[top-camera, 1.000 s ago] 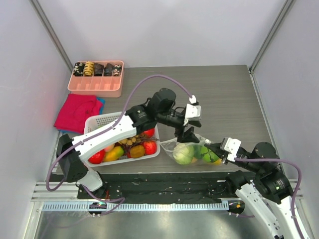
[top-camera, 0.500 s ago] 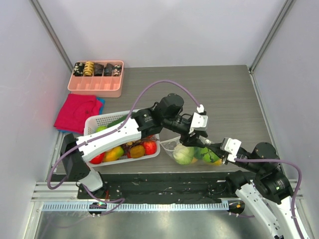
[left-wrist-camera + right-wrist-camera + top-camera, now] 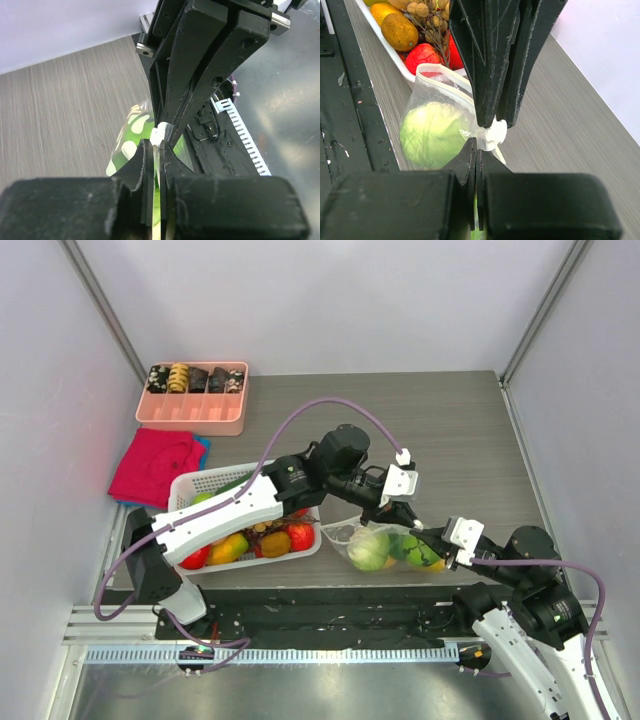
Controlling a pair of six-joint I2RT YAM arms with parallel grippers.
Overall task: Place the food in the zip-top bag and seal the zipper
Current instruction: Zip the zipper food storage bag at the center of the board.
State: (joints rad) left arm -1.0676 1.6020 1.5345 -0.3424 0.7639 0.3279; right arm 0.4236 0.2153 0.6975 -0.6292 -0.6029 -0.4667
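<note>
The bag's opening gapes at its end by the white basket. I should next pull the slider in my left gripper along the zipper to that end and release it.
The zip-top bag (image 3: 385,545) lies near the table's front edge, right of the white basket. It holds food: a pale cabbage (image 3: 368,550) (image 3: 435,135) and a green pepper (image 3: 415,550). My left gripper (image 3: 400,515) (image 3: 156,150) is shut on the zipper's white slider (image 3: 158,134) (image 3: 495,135) at the bag's mouth. My right gripper (image 3: 432,540) (image 3: 477,147) faces it tip to tip, shut on the bag's edge just beside the slider. The dotted bag wall (image 3: 127,147) shows green behind the left fingers.
The white basket (image 3: 200,480) to the left holds more food, among it a red apple (image 3: 422,57), a potato (image 3: 400,31) and a brown bunch (image 3: 432,20). A pink tray (image 3: 195,400) and a red cloth (image 3: 155,465) sit at the back left.
My left gripper has moved a little to the right at the bag's mouth and closed on the slider. The right gripper and the bag have stayed put.
</note>
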